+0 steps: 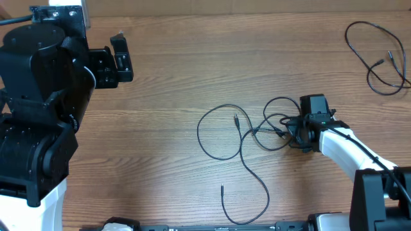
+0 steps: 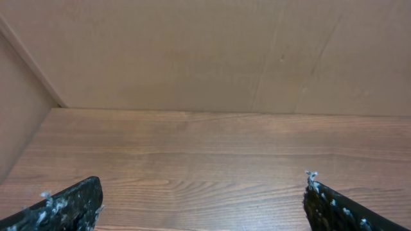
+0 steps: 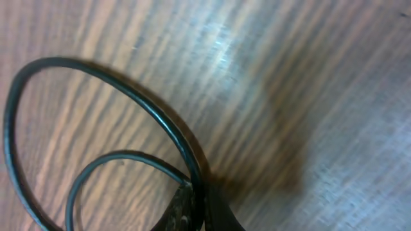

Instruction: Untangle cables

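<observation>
The cable needs to go up and outward with my right gripper next. It should be released over the bare wood, as this clear patch lies outward of the gripper.
Thin black cables (image 1: 239, 131) lie in tangled loops at the table's middle, with a plug end near the front (image 1: 222, 188). My right gripper (image 1: 297, 128) is down at the right side of the tangle and shut on the cables. The right wrist view shows its fingertips (image 3: 202, 202) pinched on cable loops (image 3: 160, 122) just above the wood. A separate black cable (image 1: 379, 61) lies looped at the far right. My left gripper (image 1: 122, 58) is at the far left, open and empty; its fingers (image 2: 202, 205) frame bare wood.
The left arm's black wrist and gripper fill the left side. A wooden back wall (image 2: 205, 51) rises behind the table, with a side wall (image 2: 19, 109) at the left. The right arm's white link (image 1: 340, 144) reaches in from the front right.
</observation>
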Robot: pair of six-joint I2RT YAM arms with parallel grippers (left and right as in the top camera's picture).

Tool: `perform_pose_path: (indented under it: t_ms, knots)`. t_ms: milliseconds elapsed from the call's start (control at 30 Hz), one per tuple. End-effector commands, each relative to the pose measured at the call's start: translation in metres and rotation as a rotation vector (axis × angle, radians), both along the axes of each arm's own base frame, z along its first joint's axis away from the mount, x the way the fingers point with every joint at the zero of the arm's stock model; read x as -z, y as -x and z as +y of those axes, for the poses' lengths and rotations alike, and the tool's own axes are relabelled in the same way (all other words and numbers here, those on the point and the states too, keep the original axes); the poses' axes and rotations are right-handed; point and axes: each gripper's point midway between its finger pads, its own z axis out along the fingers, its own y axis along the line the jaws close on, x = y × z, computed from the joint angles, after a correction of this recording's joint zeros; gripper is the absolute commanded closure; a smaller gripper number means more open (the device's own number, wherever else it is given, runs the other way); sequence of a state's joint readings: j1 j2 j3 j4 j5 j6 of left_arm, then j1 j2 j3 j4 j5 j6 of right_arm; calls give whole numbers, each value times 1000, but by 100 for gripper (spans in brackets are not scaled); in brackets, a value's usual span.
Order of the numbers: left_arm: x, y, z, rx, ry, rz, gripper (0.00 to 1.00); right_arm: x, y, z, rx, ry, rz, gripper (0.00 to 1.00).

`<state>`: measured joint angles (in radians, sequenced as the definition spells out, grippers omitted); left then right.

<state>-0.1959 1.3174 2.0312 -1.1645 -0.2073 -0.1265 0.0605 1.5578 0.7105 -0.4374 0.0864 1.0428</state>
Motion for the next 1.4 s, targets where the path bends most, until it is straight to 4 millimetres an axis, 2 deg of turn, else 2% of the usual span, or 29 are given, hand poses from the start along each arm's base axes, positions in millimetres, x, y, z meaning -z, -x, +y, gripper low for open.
perform_pose_path:
  t_ms: [0,67,133,267,367,400,433,500,533,700,800,833,933,1067,1133,1267,1367]
  knots:
    - [-6,5,3,-5,-17,-13,0,-7,-8,10,-101,-22,-20,96]
    - [-5,5,3,-4,-18,-9,1,-27,-20,11,-143,-6,-52,96]
    - [-5,5,3,-4,-18,-8,0,-57,-37,13,-194,19,-116,96]
    - [-4,5,3,-4,-18,-8,0,-147,-65,15,-263,61,-286,96]
    - [-4,5,3,-4,-18,-8,0,-217,-74,15,-318,107,-409,96]
    - [-4,5,3,-4,-18,-8,0,-242,-75,15,-336,124,-450,96]
    - [-4,5,3,-4,-18,-6,1,-284,-73,15,-361,150,-511,96]
    - [-3,4,3,-4,-19,-4,1,-321,-71,16,-388,175,-567,96]
    - [-3,4,3,-4,-19,-3,1,-345,-70,17,-410,192,-612,96]
    - [-2,4,3,-4,-19,1,0,-429,-64,20,-442,243,-803,96]
    - [-1,5,3,-4,-21,9,0,-475,-53,37,-518,204,-933,96]
    - [1,6,3,-4,-22,14,0,-498,-44,49,-569,165,-1001,96]
    - [1,5,3,-4,-23,16,0,-532,-28,64,-637,122,-1104,96]
    - [4,3,3,-4,-24,26,1,-562,-22,60,-618,160,-1193,96]
    - [6,3,3,-4,-26,33,1,-571,-22,60,-616,170,-1225,96]
    - [9,4,3,-4,-29,47,0,-570,-39,51,-582,231,-1221,96]
    - [11,6,3,-4,-31,59,0,-552,-65,39,-560,321,-1155,96]
